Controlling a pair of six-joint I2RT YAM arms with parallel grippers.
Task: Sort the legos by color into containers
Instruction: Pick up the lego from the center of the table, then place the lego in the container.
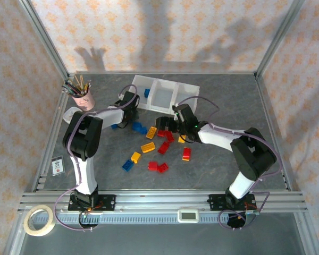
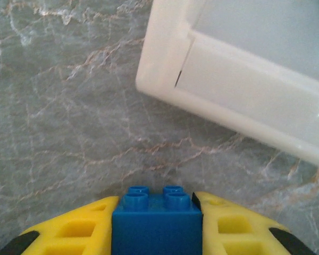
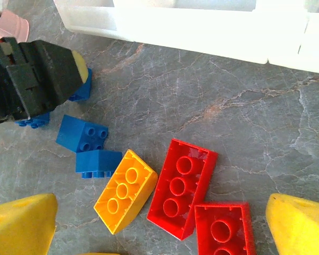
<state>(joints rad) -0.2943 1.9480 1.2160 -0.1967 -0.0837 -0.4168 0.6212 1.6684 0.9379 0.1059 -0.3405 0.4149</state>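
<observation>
The robot's left hand will next lift over the near side of the bin already holding a blue lego (image 1: 143, 94), move outward and let go of the matching lego.
My left gripper (image 2: 157, 204) is shut on a blue lego (image 2: 157, 223), its yellow fingers (image 2: 80, 228) pressed against both sides of the brick. It sits low over the table just short of the containers' near-left corner (image 2: 165, 79). From above, the left gripper (image 1: 118, 119) is left of the white three-bin tray (image 1: 162, 96), and one blue lego (image 1: 147, 93) lies in the left bin. My right gripper (image 3: 160, 207) stands open over red legos (image 3: 183, 186) and a yellow one (image 3: 125, 191). Seen from above, the right gripper (image 1: 164, 125) hangs over the scattered pile.
Loose blue (image 1: 139, 128), yellow (image 1: 148, 147) and red (image 1: 158, 166) legos lie mid-table. A pink cup of pencils (image 1: 81, 94) stands at the back left. A tape roll (image 1: 40, 220) and a small card (image 1: 57, 166) lie at the near left. Metal frame posts ring the table.
</observation>
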